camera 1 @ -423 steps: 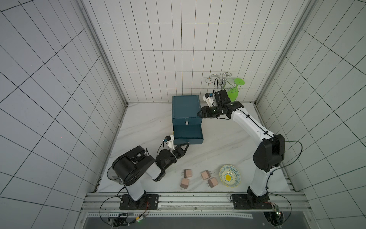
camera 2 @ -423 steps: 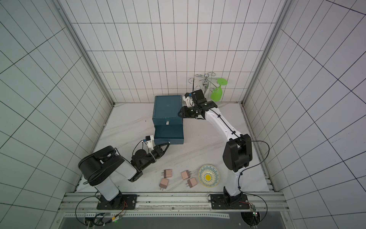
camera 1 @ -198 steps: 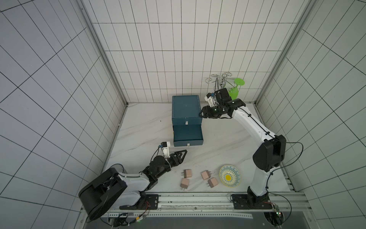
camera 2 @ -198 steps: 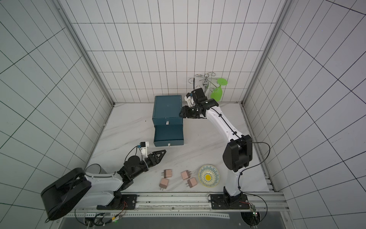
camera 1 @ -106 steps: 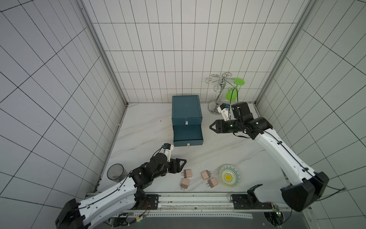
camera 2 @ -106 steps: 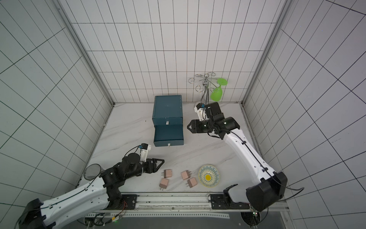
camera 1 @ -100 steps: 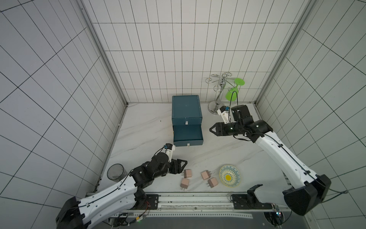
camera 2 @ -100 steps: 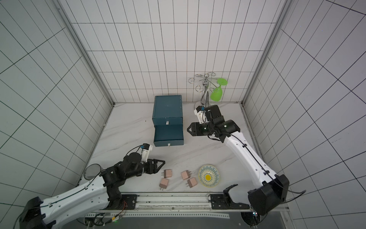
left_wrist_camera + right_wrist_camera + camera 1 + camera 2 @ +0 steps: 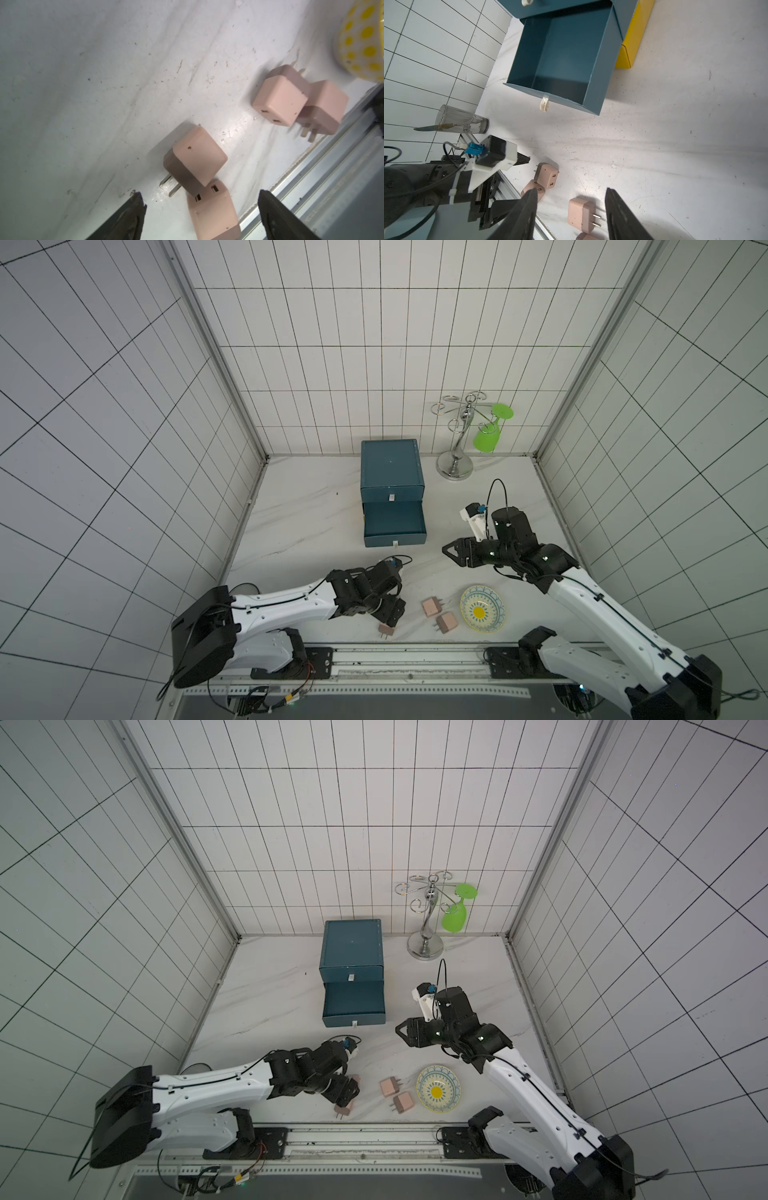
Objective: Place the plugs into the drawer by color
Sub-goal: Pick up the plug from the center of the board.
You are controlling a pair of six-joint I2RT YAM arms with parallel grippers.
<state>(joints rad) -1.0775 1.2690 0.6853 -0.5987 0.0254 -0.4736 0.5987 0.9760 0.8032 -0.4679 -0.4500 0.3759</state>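
Observation:
The plug farther from the bar (image 9: 355, 1080) (image 9: 196, 160) in the pair below lies beyond my left gripper's fingers, so the gripper needs to lower onto it next, with the fingers on both sides of the plug's body.
Several pinkish-beige plugs lie near the table's front edge: two (image 9: 432, 607) (image 9: 446, 622) beside the dish, one (image 9: 387, 629) by the rail, and one (image 9: 355, 1080) half hidden under my left gripper. My left gripper (image 9: 392, 612) (image 9: 200, 199) hovers open just above the left pair (image 9: 197, 155) (image 9: 214, 212), touching neither. My right gripper (image 9: 451, 556) (image 9: 571, 195) hangs open and empty above the table, right of the drawer. The blue cabinet's lower drawer (image 9: 394, 519) (image 9: 529, 52) is pulled out and empty. The upper one is shut.
A patterned dish (image 9: 482, 609) sits right of the plugs. A metal rack (image 9: 457, 448) with a green glass (image 9: 486, 439) stands at the back right. A clear tumbler (image 9: 460, 122) is at the front left, and the cabinet's side is yellow.
My left gripper has dropped from in front of the drawer to the plugs and opened wider. My right arm has swung from beside the cabinet's top forward over the table's middle.

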